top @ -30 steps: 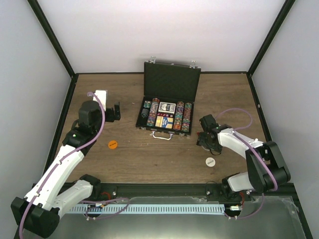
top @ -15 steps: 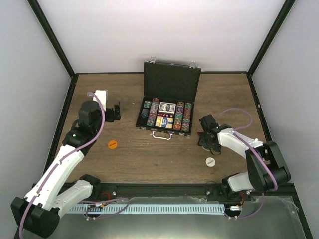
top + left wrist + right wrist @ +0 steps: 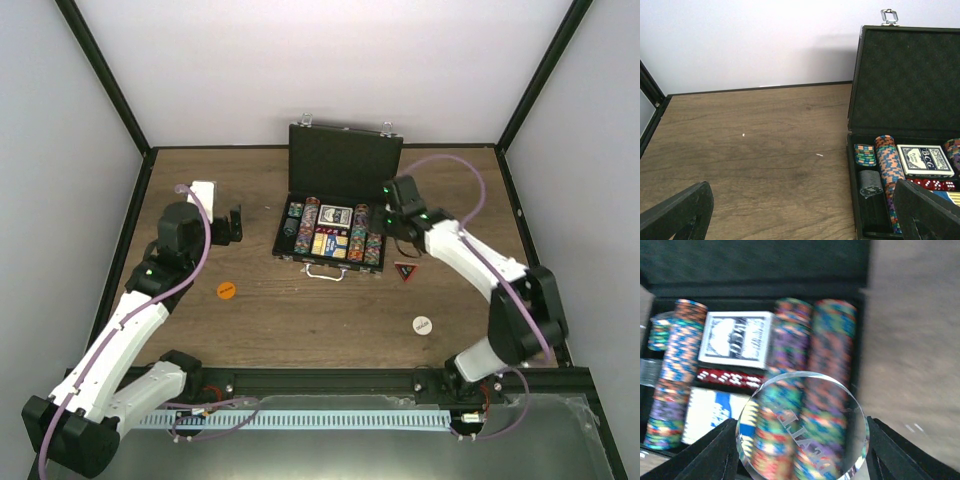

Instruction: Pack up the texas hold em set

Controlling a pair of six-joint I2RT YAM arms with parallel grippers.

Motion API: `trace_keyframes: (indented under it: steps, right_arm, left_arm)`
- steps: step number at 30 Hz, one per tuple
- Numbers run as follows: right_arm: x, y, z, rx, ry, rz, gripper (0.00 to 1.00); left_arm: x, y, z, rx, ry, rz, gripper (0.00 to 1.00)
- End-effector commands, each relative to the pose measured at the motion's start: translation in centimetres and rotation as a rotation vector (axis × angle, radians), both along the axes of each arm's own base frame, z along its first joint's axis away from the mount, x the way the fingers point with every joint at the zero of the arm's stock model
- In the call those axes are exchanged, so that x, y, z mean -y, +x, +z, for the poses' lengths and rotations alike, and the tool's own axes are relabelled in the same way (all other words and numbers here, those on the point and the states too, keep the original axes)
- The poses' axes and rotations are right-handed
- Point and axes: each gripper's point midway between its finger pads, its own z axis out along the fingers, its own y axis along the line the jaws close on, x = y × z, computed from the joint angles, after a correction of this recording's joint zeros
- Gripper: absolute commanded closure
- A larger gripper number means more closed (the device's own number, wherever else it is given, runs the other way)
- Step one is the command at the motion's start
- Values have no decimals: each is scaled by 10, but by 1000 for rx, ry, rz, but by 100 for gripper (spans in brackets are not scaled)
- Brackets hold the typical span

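The deck's flat top is bare, so my right gripper will next move the clear disc across the chip rows and down onto the card deck (image 3: 336,216).
The texas hold em set's black case (image 3: 345,160) stands open at the table's far middle, with rows of multicoloured chips (image 3: 372,235) and a blue-backed card deck (image 3: 336,216) inside. My right gripper (image 3: 390,222) hangs over the case's right side, shut on a clear round disc (image 3: 802,425) with lettering. Below it in the right wrist view are the chips (image 3: 830,340) and the deck (image 3: 737,338). On the table lie a dark triangle (image 3: 405,271), a white disc (image 3: 422,324) and an orange disc (image 3: 226,290). My left gripper (image 3: 235,225) stands open and empty left of the case (image 3: 910,75).
Black frame posts and white walls close in the wooden table on three sides. The arms' bases and a cable rail run along the near edge (image 3: 320,385). Red dice (image 3: 935,184) lie in the case beside the deck.
My right arm swung from the near right table up over the case's right side. The dark triangle, hidden under that gripper before, now lies in view. The left arm has not moved.
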Motion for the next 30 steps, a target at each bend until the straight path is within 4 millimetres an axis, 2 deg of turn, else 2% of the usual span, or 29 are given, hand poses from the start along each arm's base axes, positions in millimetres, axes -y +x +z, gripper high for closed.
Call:
trace_keyframes:
  steps: [1,4,5,6,9,12,14,17,20,23,26,28,29,30]
  right_arm:
    - [-62,42,19,112,19,165,47]
    - [-90,65,10,109,9,218,47]
    - [-96,72,-4,86,-7,230,47]
    - [-102,80,-9,79,-15,236,47]
    - [-115,99,-19,73,-27,253,47]
    - [-122,108,-32,53,-38,271,46]
    - [-124,113,-37,56,-47,274,41]
    - [-122,118,-42,52,-72,259,28]
    - [-117,116,-36,57,-82,246,16]
    - [-109,106,-17,90,-77,235,10]
    - [-94,85,-12,91,-88,226,7]
    - [-75,64,-22,58,-111,200,5]
    - [-66,57,-20,52,-113,175,5]
    - [-51,42,-30,17,-126,149,5]
  left_arm:
    - [1,1,0,12,-4,-8,0]
    - [2,2,-2,6,-3,-11,0]
    - [3,3,-3,3,-2,-13,0]
    - [3,3,-3,2,-2,-14,0]
    - [3,3,-4,-2,1,-12,0]
    - [2,4,-6,-5,4,-8,0]
    - [2,4,-6,-8,4,-10,0]
    - [4,4,-7,-9,2,-16,0]
    - [4,4,-8,-13,2,-18,0]
    - [4,4,-7,-10,0,-19,0]
    - [5,4,-6,-7,-4,-22,0]
    - [5,3,-5,-6,-6,-26,0]
    - [5,3,-4,-4,-7,-25,0]
    - [5,3,-4,-4,-8,-26,0]
